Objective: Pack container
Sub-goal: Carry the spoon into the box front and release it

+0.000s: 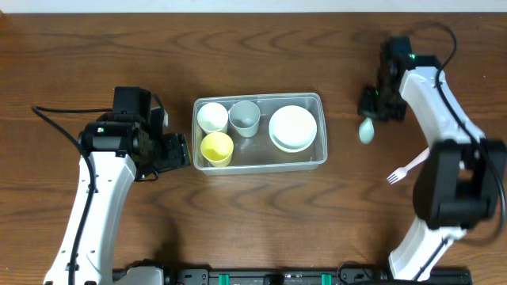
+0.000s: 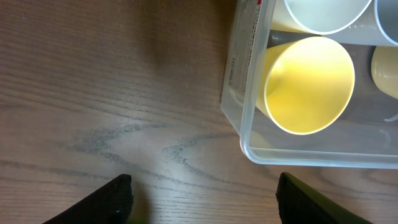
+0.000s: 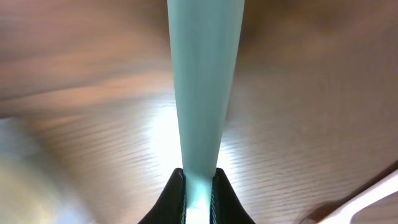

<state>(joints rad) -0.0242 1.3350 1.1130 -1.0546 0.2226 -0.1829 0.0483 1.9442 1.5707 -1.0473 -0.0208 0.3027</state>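
My right gripper lifts next and swings, turning, over to the container's bare bottom along the container's near side beside the yellow cup. It then lowers the spoon (image 1: pixel 366 131).
The clear rectangular container (image 1: pixel 320 127) lies mid-table and holds a white cup (image 1: pixel 212 116), a grey cup (image 1: pixel 245 116), a yellow cup (image 1: pixel 216 148) and stacked white bowls (image 1: pixel 293 127). My left gripper (image 1: pixel 176 150) is open and empty just left of the container; in its wrist view the container's corner (image 2: pixel 244 127) and the yellow cup (image 2: pixel 309 84) lie ahead of the fingers (image 2: pixel 202 199). My right gripper (image 1: pixel 374 103) is shut on the handle of a pale teal spoon (image 1: pixel 366 131), right of the container. In the right wrist view the handle (image 3: pixel 202 81) runs up from the jaws (image 3: pixel 199 186).
A pale pink plastic fork (image 1: pixel 407 167) lies on the wooden table right of the container, below the spoon; its edge shows at the lower right of the right wrist view (image 3: pixel 367 196). Black cables run by both arm bases.
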